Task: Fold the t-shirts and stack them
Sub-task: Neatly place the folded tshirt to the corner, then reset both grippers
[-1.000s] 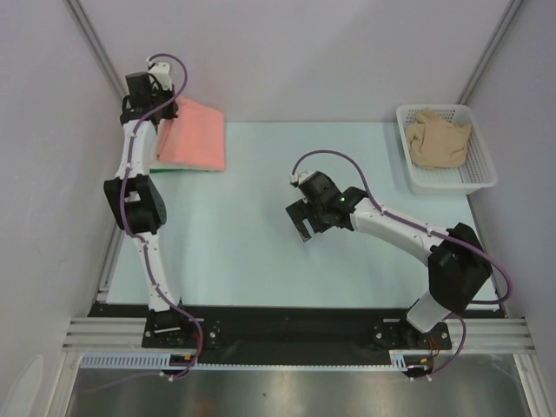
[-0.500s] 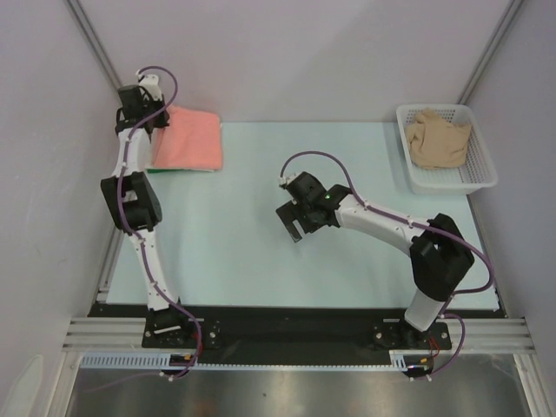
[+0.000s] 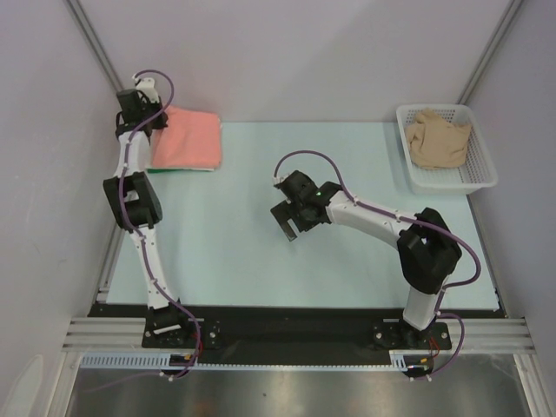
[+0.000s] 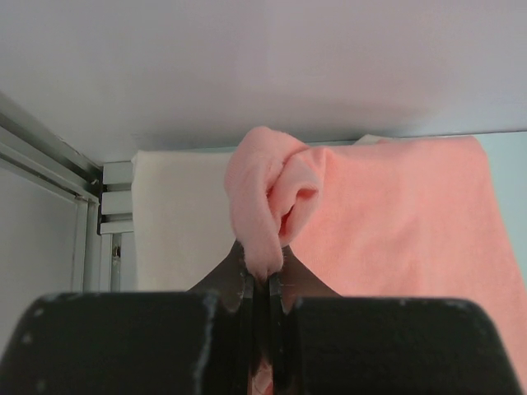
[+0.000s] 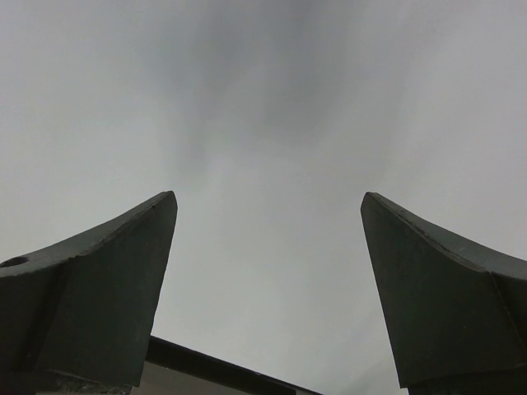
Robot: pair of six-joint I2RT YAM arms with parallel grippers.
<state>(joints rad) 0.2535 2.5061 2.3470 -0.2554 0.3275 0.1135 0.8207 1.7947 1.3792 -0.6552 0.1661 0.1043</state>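
Observation:
Next, my left gripper will draw the fold to the left in its wrist view over the uncovered cream-white strip and release, since the strip lies that way.
The folded salmon-pink t-shirt lies at the table's far left corner. My left gripper is shut on a bunched fold of its left edge. In the left wrist view the salmon-pink t-shirt lies over a cream-white t-shirt, which shows to its left. A tan-beige t-shirt sits crumpled in the white mesh basket at the far right. My right gripper hangs open over mid-table with nothing between its fingers.
A thin green edge shows under the pink shirt's near side. Grey walls close in the table at the back and on both sides. The metal frame rail runs just left of the stack.
My left gripper drew the pink shirt's edge leftward and toward the front, and the shirt now lies flatter. The right arm swung left toward the table's middle, staying open.

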